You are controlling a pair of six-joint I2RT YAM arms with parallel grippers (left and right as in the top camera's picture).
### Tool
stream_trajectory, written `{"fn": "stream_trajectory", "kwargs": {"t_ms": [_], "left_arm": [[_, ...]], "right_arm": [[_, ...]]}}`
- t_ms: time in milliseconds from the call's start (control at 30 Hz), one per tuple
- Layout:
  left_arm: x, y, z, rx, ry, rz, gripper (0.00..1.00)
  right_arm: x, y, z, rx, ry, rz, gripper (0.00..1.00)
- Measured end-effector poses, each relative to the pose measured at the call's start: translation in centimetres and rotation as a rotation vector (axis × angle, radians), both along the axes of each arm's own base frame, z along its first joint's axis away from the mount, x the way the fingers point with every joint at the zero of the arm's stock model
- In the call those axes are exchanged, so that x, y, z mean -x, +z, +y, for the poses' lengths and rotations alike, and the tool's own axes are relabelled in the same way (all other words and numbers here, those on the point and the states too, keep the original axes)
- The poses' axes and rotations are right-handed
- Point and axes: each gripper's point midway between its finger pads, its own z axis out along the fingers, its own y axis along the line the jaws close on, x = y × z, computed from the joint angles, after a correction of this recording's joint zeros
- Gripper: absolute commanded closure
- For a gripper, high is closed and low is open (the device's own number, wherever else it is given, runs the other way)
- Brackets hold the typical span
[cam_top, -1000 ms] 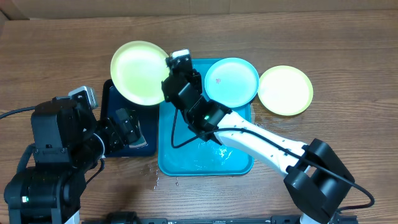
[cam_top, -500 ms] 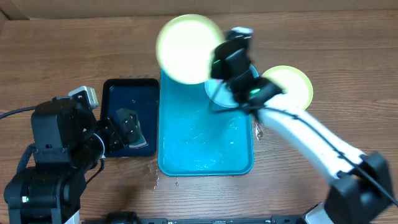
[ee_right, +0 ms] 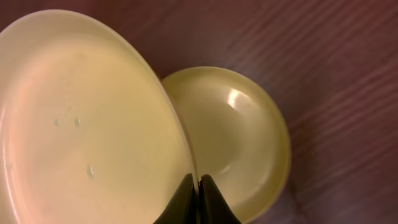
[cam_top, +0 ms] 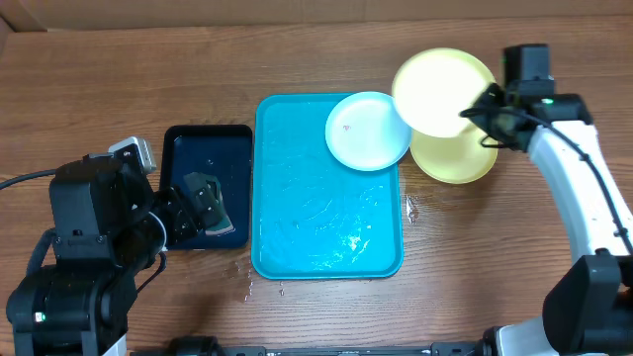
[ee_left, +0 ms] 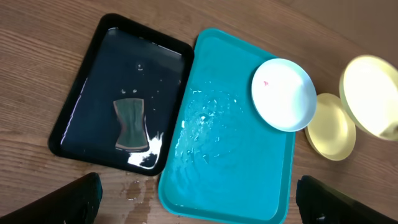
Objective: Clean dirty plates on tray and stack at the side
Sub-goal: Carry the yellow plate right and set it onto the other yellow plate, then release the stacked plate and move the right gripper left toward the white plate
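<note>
The second yellow-green plate matches and is empty beside the tray. My right gripper will carry the plate down onto it next.
My right gripper (cam_top: 482, 107) (ee_right: 198, 190) is shut on the rim of a pale yellow-green plate (cam_top: 440, 89) (ee_right: 81, 118) and holds it in the air above a second yellow-green plate (cam_top: 457, 156) (ee_right: 233, 134) that lies on the table right of the turquoise tray (cam_top: 297, 227) (ee_left: 217, 168). A light blue plate (cam_top: 367, 131) (ee_left: 283, 94) with a small red speck rests on the tray's far right corner. My left gripper (ee_left: 199, 202) is open and empty, high above the black tray on the left. The tray looks wet.
A smaller black tray (cam_top: 198, 148) (ee_left: 93, 81) with water and a dark sponge (cam_top: 210, 208) (ee_left: 130, 123) lies left of the turquoise tray. Water drops lie on the wooden table at the tray's near left corner (cam_top: 252, 287) and right side (cam_top: 410, 210).
My right arm has carried the yellow-green plate from over the black tray's far side across the turquoise tray to above the plate on the right. The left arm has not moved.
</note>
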Motion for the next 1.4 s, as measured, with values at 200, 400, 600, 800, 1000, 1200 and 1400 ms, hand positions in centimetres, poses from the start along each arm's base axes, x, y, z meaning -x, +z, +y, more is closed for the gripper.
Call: {"fn": "stream_trajectory", "kwargs": {"t_ms": [200,400,600,800,1000,1200,1400], "left_arm": [[0.0,0.0,0.0,0.000,0.000,0.001,0.00],[-0.1,-0.1,0.0,0.000,0.000,0.004,0.00],[-0.1,-0.1,0.0,0.000,0.000,0.004,0.00],[-0.1,-0.1,0.0,0.000,0.000,0.004,0.00],[-0.1,-0.1,0.0,0.000,0.000,0.004,0.00],[-0.1,-0.1,0.0,0.000,0.000,0.004,0.00],[-0.1,-0.1,0.0,0.000,0.000,0.004,0.00]], "right_arm": [[1.8,-1.2,-4.2,-0.005,-0.108,0.062,0.96],[3.0,-3.6,-5.2,0.005,-0.136,0.101,0.96],[3.8,-6.1,-5.2,0.009,-0.138,0.115,0.96],[4.5,-8.7,-5.0,0.005,-0.136,0.111,0.96],[5.3,-10.8,-4.6,-0.009,-0.130,0.111,0.93],[5.6,-11.7,-4.1,-0.032,-0.124,0.104,0.85],[5.1,-11.6,-3.0,-0.085,-0.096,0.087,0.57]]}}
